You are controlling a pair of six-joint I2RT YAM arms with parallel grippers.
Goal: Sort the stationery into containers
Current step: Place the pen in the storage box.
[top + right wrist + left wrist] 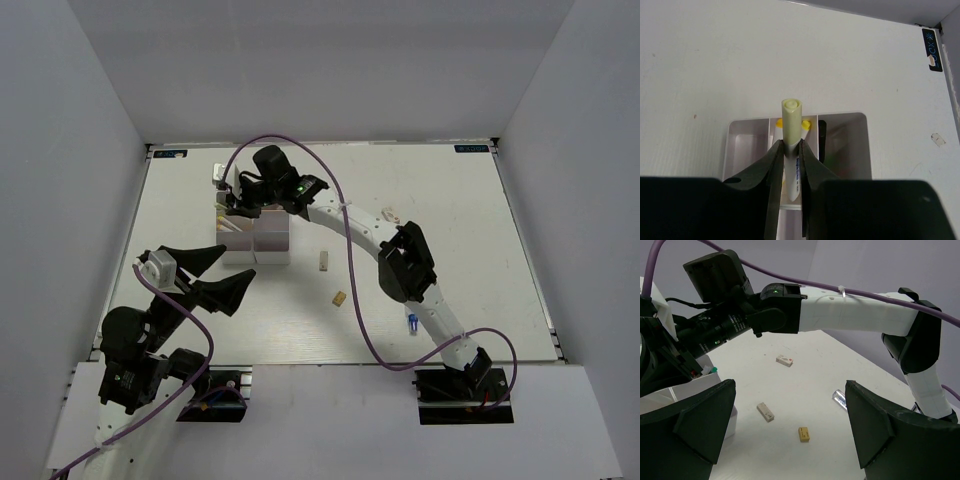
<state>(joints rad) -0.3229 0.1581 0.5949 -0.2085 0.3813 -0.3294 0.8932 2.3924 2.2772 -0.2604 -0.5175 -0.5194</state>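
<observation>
The left gripper swings right in the top view to the eraser beside the box next, tilting and lowering its fingers around it, since the eraser lies below.
My right gripper [790, 150] is shut on a white pen with a pale yellow cap [790, 122], held over the narrow middle compartment of the white organizer box [862, 131]. Yellow-capped pens [805, 124] lie in that compartment. In the top view the right gripper [240, 197] hangs over the box [270, 240]. My left gripper [222, 276] is open and empty, just near of the box. Through its fingers in the left wrist view [790, 440] I see beige erasers [766, 411] [804, 434] [785, 360] and a clear tube [840, 399].
On the table right of the box lie erasers [324, 261] [340, 298] [390, 213] and the blue-tipped tube [411, 322]. The right arm [400, 262] spans diagonally across the table. White walls enclose the workspace on three sides.
</observation>
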